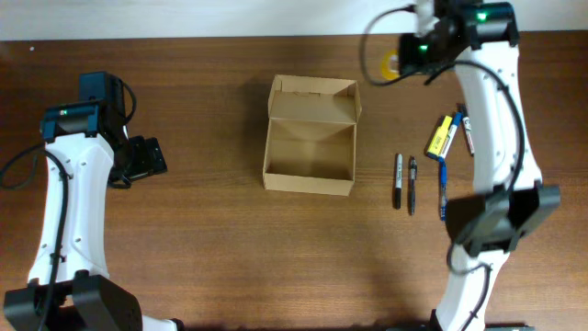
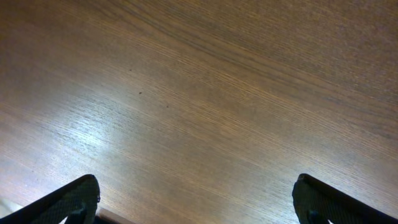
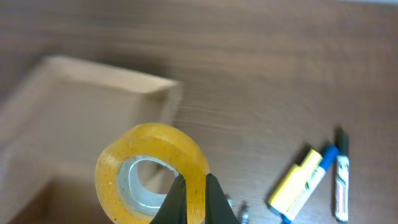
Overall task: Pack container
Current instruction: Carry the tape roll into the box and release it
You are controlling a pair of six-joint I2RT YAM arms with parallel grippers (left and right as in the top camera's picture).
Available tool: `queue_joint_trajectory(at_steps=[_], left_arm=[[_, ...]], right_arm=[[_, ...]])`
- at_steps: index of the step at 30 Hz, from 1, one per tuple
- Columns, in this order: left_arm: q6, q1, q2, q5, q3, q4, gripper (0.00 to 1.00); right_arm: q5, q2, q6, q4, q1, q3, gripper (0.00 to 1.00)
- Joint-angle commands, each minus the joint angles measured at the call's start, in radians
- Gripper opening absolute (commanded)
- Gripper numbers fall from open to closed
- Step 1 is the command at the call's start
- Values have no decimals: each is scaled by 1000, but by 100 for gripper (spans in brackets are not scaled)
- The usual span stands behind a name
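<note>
The roll (image 1: pixel 392 63) goes across next, then down for release. The box's empty bottom lies below my right gripper and to its left in the overhead view.
The container (image 1: pixel 310 136) is a tan cardboard box, open, with its lid flap folded back at the far side, in the middle of the table. It shows blurred in the right wrist view (image 3: pixel 74 118). My right gripper (image 3: pixel 193 193) is shut on the wall of a yellow tape roll (image 3: pixel 152 171) and holds it in the air to the right of the box; in the overhead view the roll (image 1: pixel 392 63) sits by the arm at the far right. My left gripper (image 2: pixel 196 199) is open and empty over bare table at the left (image 1: pixel 147 158).
Right of the box lie two black pens (image 1: pixel 404 181), a blue pen (image 1: pixel 442 188), a yellow marker (image 1: pixel 442 136) and a blue-capped white marker (image 1: pixel 468 134) side by side, and another white marker. The markers also show in the right wrist view (image 3: pixel 301 180).
</note>
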Motion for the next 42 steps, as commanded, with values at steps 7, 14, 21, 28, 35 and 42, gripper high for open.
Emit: queue_joint_trajectory(at_steps=[7,14,21,28,35,42], left_arm=[[16,5,-26,7,-2,2,100],[16,5,-26,7,-2,2,100],[16,5,-26,7,-2,2,100],[16,5,-26,7,-2,2,100],[16,5,-26,7,-2,2,100],[16,5,-26,7,-2,2,100]], right_arm=[[47,-94,-290,-74,291,16,4],[44,-46,-505,-78,382,-54,4],[17,33,-516,-44,380,-175,4],[10,91,-516,66,380,-336,4],[-6,100,-515,184,380,-476,4],[-3,100,-483,200,380,-486,49]])
